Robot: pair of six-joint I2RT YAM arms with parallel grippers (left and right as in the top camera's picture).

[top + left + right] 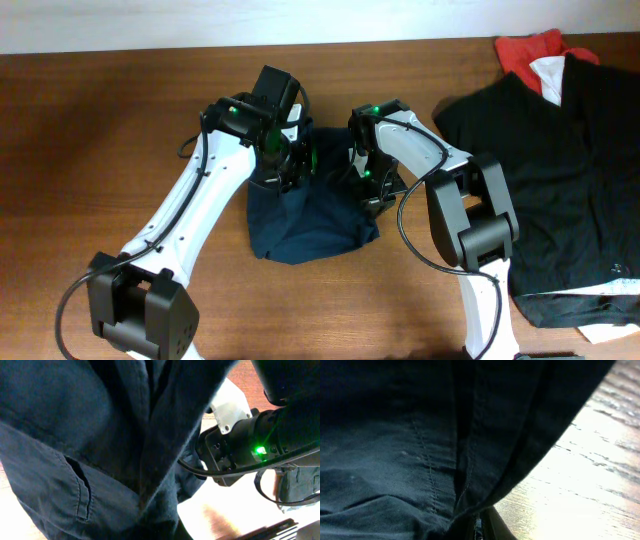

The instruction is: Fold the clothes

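Observation:
The lower part of the shorts rests on the wood, so next my left gripper will carry its edge to the right in the overhead view, toward my right gripper's edge, and let go of it.
The dark navy shorts (310, 220) hang bunched between my two grippers at mid-table, their lower part resting on the wood. My left gripper (285, 165) holds the shorts' upper left edge and my right gripper (368, 175) holds the upper right edge. In the left wrist view the navy cloth (100, 450) with a pocket slit fills the frame and hides the fingers; the right arm (250, 445) with its green light shows beyond. In the right wrist view the seamed navy cloth (435, 445) covers the jaws.
A pile of other clothes lies at the right: a large black garment (560, 180), a red one (525, 50) and a white one (555, 75) at the back right corner. The brown wooden table (90, 150) extends left.

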